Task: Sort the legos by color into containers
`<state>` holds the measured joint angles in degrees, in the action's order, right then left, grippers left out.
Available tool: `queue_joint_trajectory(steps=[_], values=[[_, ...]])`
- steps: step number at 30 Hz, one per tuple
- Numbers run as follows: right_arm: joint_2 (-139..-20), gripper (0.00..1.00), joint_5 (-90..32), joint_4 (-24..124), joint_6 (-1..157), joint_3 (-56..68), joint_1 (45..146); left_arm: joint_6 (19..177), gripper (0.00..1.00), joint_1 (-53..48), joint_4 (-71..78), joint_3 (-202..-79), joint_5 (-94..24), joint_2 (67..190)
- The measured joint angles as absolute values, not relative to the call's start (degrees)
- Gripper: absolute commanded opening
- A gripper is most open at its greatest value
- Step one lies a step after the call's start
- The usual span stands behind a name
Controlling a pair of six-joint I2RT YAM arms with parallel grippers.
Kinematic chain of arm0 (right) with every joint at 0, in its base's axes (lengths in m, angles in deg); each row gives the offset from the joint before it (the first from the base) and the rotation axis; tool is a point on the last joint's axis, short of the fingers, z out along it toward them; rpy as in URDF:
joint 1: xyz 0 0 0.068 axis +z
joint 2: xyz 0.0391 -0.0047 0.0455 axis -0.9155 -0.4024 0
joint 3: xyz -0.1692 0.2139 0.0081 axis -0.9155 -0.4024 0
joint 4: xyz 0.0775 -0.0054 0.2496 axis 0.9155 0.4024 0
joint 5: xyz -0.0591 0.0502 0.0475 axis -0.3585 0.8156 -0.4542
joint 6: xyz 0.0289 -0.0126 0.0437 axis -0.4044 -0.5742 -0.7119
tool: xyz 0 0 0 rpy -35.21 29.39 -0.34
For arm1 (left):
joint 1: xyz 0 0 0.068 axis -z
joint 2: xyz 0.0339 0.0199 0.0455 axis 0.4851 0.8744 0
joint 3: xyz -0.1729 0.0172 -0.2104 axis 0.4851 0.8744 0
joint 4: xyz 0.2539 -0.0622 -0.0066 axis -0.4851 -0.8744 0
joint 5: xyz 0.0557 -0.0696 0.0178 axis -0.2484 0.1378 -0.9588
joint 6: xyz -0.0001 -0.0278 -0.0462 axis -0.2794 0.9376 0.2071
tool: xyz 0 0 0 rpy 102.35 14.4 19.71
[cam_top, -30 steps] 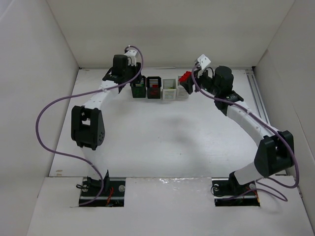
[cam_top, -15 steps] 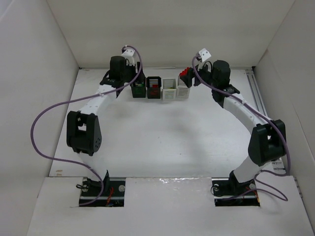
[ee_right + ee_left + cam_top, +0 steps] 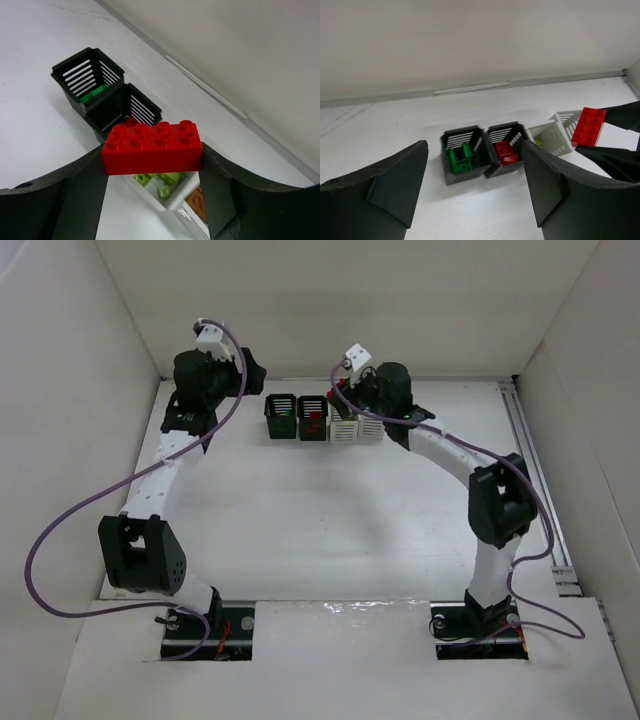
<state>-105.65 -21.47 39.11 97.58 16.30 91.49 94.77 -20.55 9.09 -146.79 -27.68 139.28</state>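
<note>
My right gripper goes to the left in the top view next, over the opening of the black basket, since that basket beside the white ones holds red legos.
My right gripper (image 3: 152, 162) is shut on a red lego brick (image 3: 152, 147), held by its ends above the row of containers. Under it lies a white basket (image 3: 170, 204) with yellow-green legos (image 3: 164, 190); an orange-brown lego (image 3: 195, 203) shows in the basket beside it. From above, the right gripper (image 3: 352, 400) hangs over the two white baskets (image 3: 344, 430). My left gripper (image 3: 475, 185) is open and holds nothing, drawn back from a black basket (image 3: 464, 175) of green legos (image 3: 459, 159) and a black basket (image 3: 504, 170) of red legos (image 3: 505, 151).
All the baskets stand in one row near the back wall (image 3: 330, 300), black ones (image 3: 281, 417) on the left. The left arm's wrist (image 3: 205, 380) sits at the back left corner. White side walls close in the table on both sides.
The left gripper has opened and pulled back left, away from the green basket. The right arm has carried the red brick leftward along the row to above the white baskets.
</note>
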Motion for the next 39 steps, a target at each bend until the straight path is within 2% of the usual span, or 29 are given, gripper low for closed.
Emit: queue_joint_trajectory(steps=[10, 14, 28, 35, 39], values=[[-116.1, 0.0, -26.0, 38.6, 100.7, 24.8, 97.2, 95.2, 0.74, -24.6, 6.5, -143.2, -27.7, 139.1], [-119.0, 0.1, -26.1, 38.5, 100.0, 28.7, 97.4, 95.2, 0.74, -25.1, 6.1, -143.2, -27.1, 138.4], [-127.1, 0.14, -23.6, 42.7, 96.5, 39.8, 97.4, 95.2, 0.75, -27.5, 5.2, -143.1, -25.8, 138.1], [-128.1, 0.17, -22.7, 45.2, 95.8, 41.2, 97.4, 95.6, 0.8, -27.5, 5.1, -143.1, -25.1, 138.3], [-128.1, 0.24, -22.4, 45.7, 95.5, 41.2, 97.4, 96.0, 0.8, -27.5, 4.9, -143.1, -24.9, 138.8]])
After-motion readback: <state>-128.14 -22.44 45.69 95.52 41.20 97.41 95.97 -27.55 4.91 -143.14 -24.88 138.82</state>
